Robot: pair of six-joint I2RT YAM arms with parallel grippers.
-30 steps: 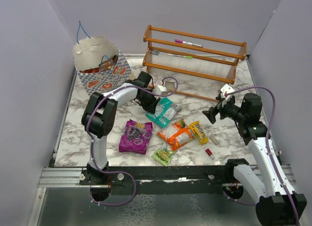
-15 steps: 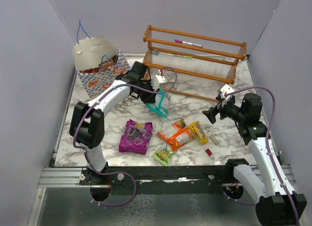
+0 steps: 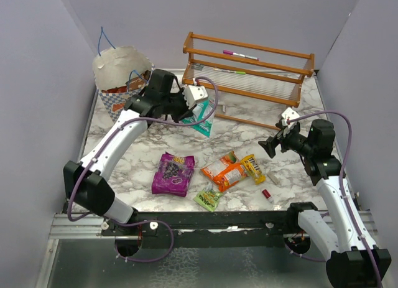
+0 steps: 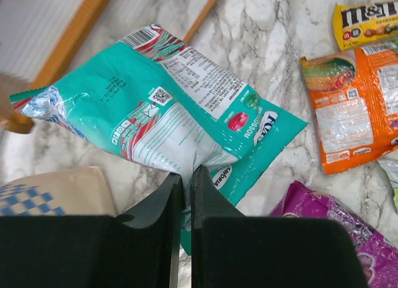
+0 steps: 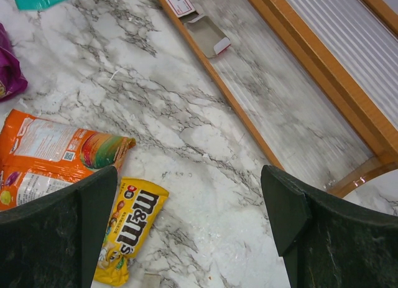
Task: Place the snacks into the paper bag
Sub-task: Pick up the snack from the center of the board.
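Note:
The bag stands to the left of my left gripper in the top view, so the gripper needs to swing up over the bag's opening (image 3: 121,86) next and let go of the teal packet (image 3: 201,118).
My left gripper (image 3: 191,109) is shut on the teal packet (image 3: 201,118), which hangs above the table just right of the paper bag (image 3: 124,95). In the left wrist view the jaws (image 4: 185,179) pinch the teal packet (image 4: 180,107) at its lower edge. On the table lie a purple packet (image 3: 174,174), an orange one (image 3: 225,171), a yellow one (image 3: 254,168) and a small light-green one (image 3: 209,198). My right gripper (image 3: 268,145) hovers open to the right of them; in its own view the fingers (image 5: 186,182) stand wide over bare marble beside the yellow packet (image 5: 127,232).
A wooden rack (image 3: 249,67) stands along the back right. A tiny red cylinder (image 3: 266,193) and a small beige stick (image 3: 272,176) lie near the yellow packet. The checked bag stands upright at the back left with its mouth open, against the left wall.
My left arm lifted the teal packet off the table almost straight up. The right arm has not moved.

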